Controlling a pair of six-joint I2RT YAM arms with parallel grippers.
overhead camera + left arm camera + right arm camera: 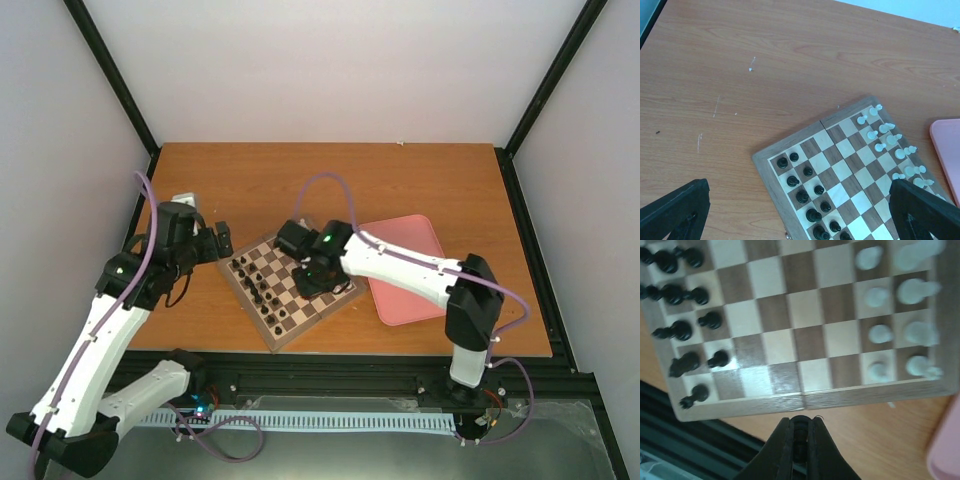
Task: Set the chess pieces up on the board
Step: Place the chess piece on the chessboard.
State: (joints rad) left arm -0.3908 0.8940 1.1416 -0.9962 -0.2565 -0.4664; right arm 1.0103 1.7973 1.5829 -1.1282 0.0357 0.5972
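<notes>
My right gripper moves down and to the left in the top view next and lowers to release, since the front black row's empty near square lies there.
The board [283, 338] lies tilted at the middle of the table. Black chess pieces [258, 285] stand in two rows along its left side, also seen in the left wrist view [802, 196] and the right wrist view [680, 330]. White pieces [885, 137] line the opposite side. My right gripper [318, 280] hovers over the board's near right part; in its own view it [800, 421] is shut on a small black chess piece [800, 432], just off the board's edge [790, 402]. My left gripper [222, 240] hangs open beside the board's far left corner, and its fingers [670, 210] are spread wide with nothing between them.
A pink tray [405, 268] lies right of the board, partly under the right arm; its edge shows in the wrist views [947, 150] [947, 450]. Bare wooden table [300, 185] stretches behind the board. A black frame rail [350, 375] runs along the near edge.
</notes>
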